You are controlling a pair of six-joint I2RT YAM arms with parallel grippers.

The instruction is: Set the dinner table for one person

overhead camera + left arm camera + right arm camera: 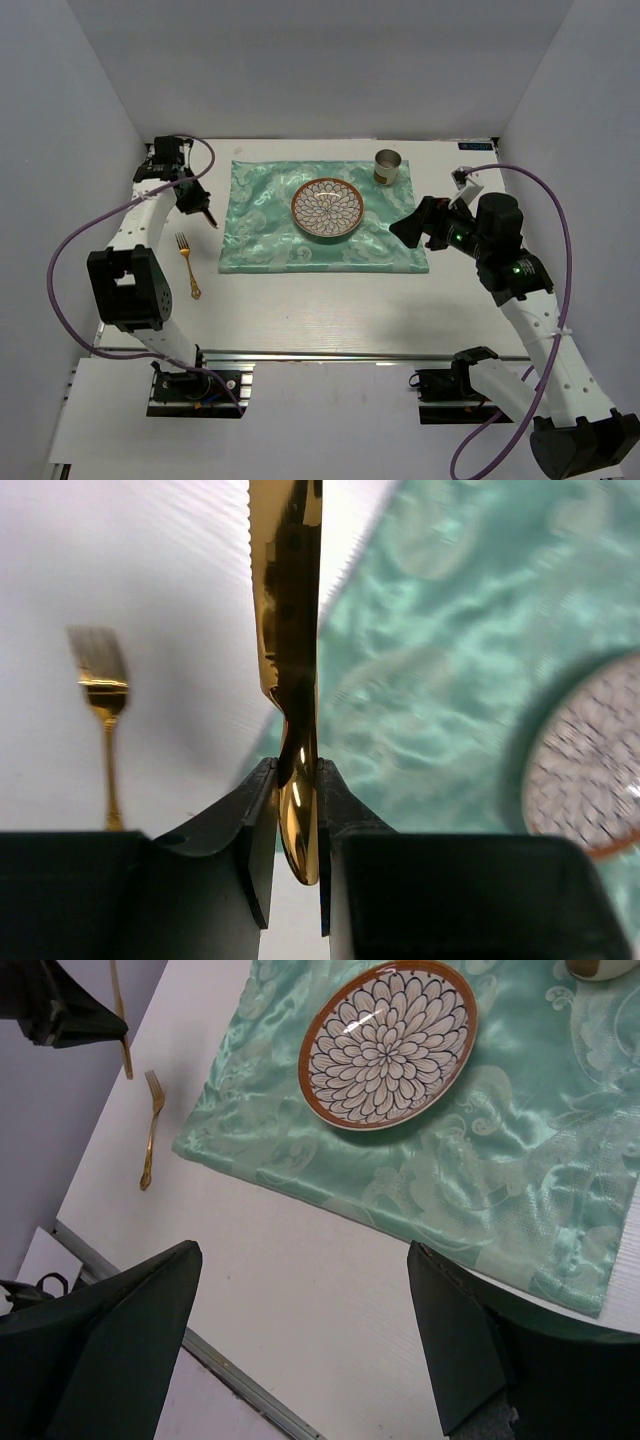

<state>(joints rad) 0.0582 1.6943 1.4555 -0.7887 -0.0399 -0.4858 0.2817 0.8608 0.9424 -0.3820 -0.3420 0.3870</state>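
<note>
The end of the cloth with the cup is below my left gripper, to its right in the top view, so the gripper will next go past the plate [327, 209] and down to release the knife.
My left gripper [203, 212] is shut on a gold knife [286, 600] and holds it by the handle above the dinner table [330, 310], just off the left edge of the mint-green cloth [262, 235]. The knife also shows in the right wrist view [122, 1030], hanging from the left gripper. A gold fork [188, 265] lies on the table left of the cloth; it also shows in the left wrist view [105, 710]. A flower-patterned plate [327, 209] sits on the cloth. My right gripper [405, 228] is open and empty over the cloth's right edge.
A metal cup [386, 167] stands at the cloth's far right corner. A metal rail [360, 355] runs along the near table edge. White walls close in the left, back and right sides.
</note>
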